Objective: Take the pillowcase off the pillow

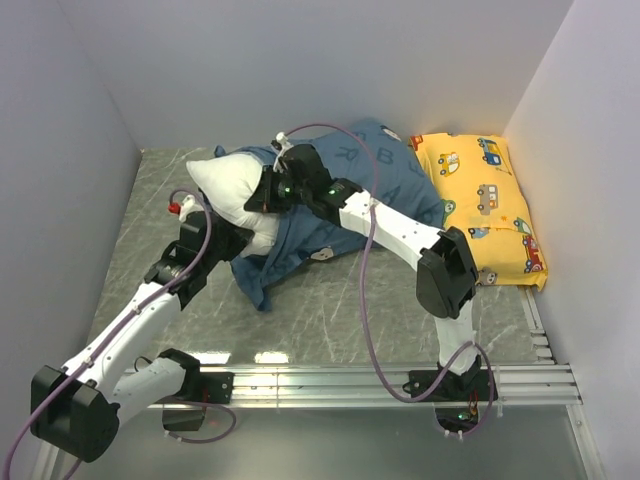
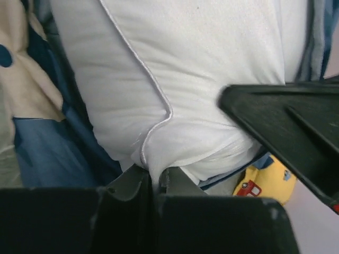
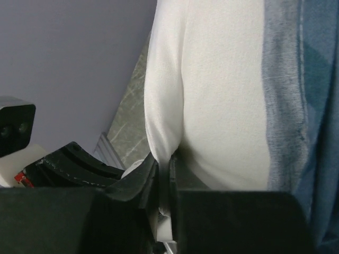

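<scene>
The left gripper pulls the pillow's fold away from the pillowcase next, moving along with it. It then releases the fold, as bare tabletop lies to the gripper's left in the top view.
The white pillow point(image 1: 225, 188) sticks out of the dusty-blue pillowcase point(image 1: 330, 215) toward the left of the table. My left gripper point(image 1: 255, 238) is shut on a fold of the pillow point(image 2: 175, 95) at its near edge, with the white fabric pinched between the fingers point(image 2: 132, 182). My right gripper point(image 1: 262, 192) is shut on another fold of the pillow point(image 3: 212, 95) from the right side. The pillowcase's edge point(image 3: 296, 106) lies right beside that grip. The pillowcase also shows at the left of the left wrist view point(image 2: 47, 153).
A yellow car-print pillow point(image 1: 485, 205) lies at the back right against the wall. Grey walls close in on the left, back and right. A metal rail point(image 1: 400, 385) runs along the near edge. The right arm point(image 2: 286, 132) crosses the left wrist view.
</scene>
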{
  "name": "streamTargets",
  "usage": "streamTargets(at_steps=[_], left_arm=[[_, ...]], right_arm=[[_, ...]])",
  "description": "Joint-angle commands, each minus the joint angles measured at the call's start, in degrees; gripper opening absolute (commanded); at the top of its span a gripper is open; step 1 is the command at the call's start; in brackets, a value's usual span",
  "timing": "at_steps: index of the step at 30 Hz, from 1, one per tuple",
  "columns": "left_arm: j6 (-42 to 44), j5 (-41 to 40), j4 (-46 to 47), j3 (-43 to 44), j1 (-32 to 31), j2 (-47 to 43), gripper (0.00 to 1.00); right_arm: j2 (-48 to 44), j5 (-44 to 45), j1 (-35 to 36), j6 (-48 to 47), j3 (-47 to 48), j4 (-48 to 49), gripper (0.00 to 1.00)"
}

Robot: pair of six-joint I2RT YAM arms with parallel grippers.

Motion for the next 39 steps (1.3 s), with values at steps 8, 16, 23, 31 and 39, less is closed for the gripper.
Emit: streamTargets(at_steps=[8,16,23,31,39], left_arm=[[2.1,-11.0,-0.7,2.4,1.7,-2.6,0.0],[3.8,-9.7,-2.6,6.6,2.1,-2.7,0.0],[4.4,-7.8,-2.8,9.2,2.1,-2.4,0.0],[4.7,-7.4,-4.6,11.7,2.1,-2.1,0.0],[5.2,-7.0,-6.0,13.3,2.1,-2.6,0.0]], right_arm=[[-15.8,12.8,1.3,-11.9,4.6,-13.8,0.66],[-29.4,24.9,1.2,-13.7,-19.8,-8.2,0.69],[-32.0,27.0,2.5,-12.7,-38.1,2.0,0.72],[-29.6,32.6,2.9,-13.3,-44.5,13.2,0.79],[-26.5,32.3,2.9,-12.3,-44.9,17.8,0.82]])
